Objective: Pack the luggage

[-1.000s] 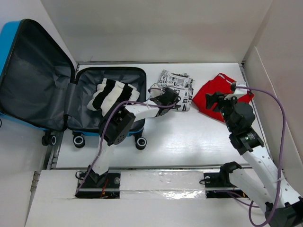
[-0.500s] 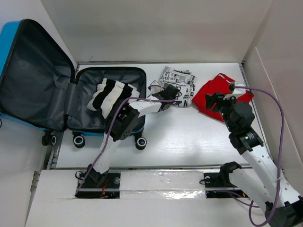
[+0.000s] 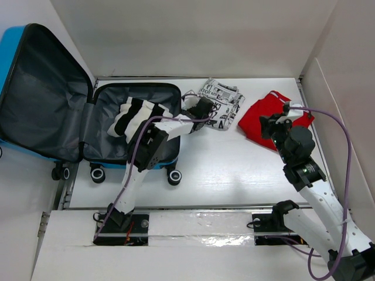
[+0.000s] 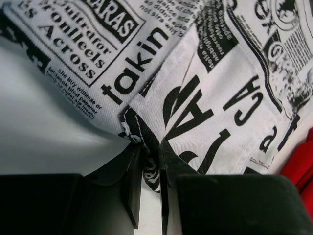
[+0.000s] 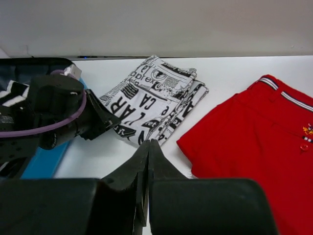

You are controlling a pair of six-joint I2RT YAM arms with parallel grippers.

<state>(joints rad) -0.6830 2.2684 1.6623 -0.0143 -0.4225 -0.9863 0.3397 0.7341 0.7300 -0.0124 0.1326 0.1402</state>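
Observation:
The left gripper lifts the print garment across the striped garment toward the hinge side next, then lowers it there, since it is outside the suitcase.
The luggage, a blue suitcase with grey lining, lies open at the left, and a black-and-white striped garment lies in its lower half. My left gripper is shut on the near-left edge of a folded newspaper-print garment, just right of the suitcase. That garment also shows in the right wrist view. My right gripper is shut on nothing, over the table by the left edge of a red garment.
White walls close in the table at the back and on the right. The suitcase wheels stand at its near edge. White tabletop lies between the garments and the arm bases.
The left gripper has shut on the newspaper-print garment's edge and drawn it a little toward the suitcase and the back. The right gripper has shut on nothing.

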